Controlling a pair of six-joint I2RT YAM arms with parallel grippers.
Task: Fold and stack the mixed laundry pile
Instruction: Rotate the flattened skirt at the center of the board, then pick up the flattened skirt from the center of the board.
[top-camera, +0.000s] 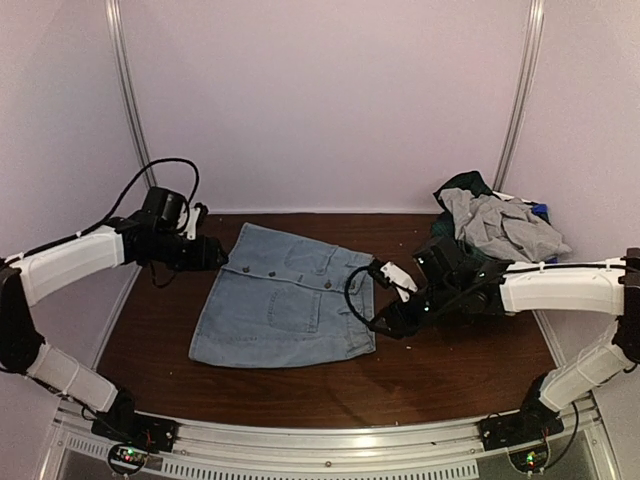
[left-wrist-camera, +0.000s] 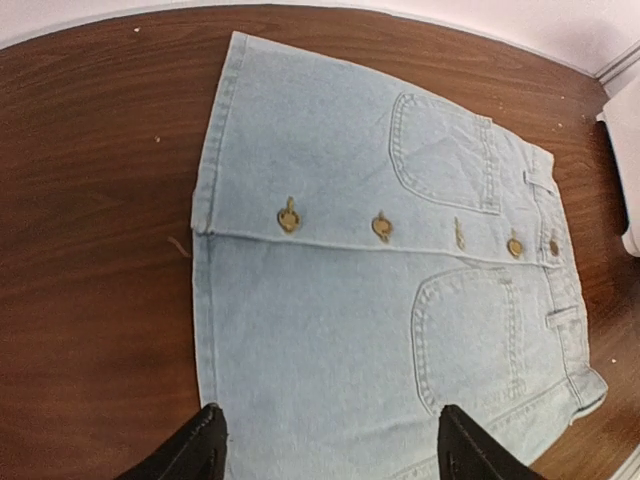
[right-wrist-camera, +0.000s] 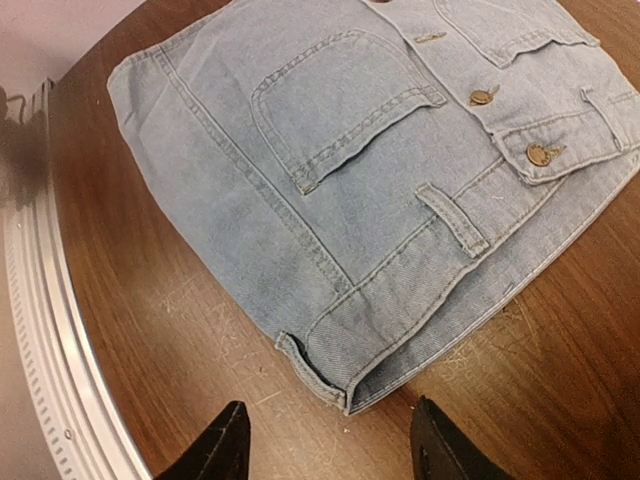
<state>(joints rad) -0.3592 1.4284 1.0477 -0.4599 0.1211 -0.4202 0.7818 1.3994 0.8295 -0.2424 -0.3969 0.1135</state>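
Observation:
My left gripper moves back and down onto the near corner of the skirt's hem (top-camera: 194, 357) next, since that corner lies below it and closer to my base.
A light-blue denim skirt (top-camera: 280, 300) with a row of brass buttons lies flat in the middle of the brown table (top-camera: 450, 370). The mixed laundry pile (top-camera: 495, 220), grey over dark green with a bit of blue, sits rumpled in the back right corner. My left gripper (top-camera: 215, 255) hovers open at the skirt's upper left hem; in the left wrist view the skirt (left-wrist-camera: 330, 200) fills the space ahead of the left gripper (left-wrist-camera: 331, 415). My right gripper (top-camera: 382, 322) is open just off the waistband corner of the skirt (right-wrist-camera: 330, 150), with bare wood under the right gripper (right-wrist-camera: 330, 410).
A metal rail (top-camera: 330, 440) runs along the table's near edge and shows as a rail (right-wrist-camera: 40, 330) left of the skirt. White walls with two vertical posts close in the back and sides. The pile sits just behind the right arm.

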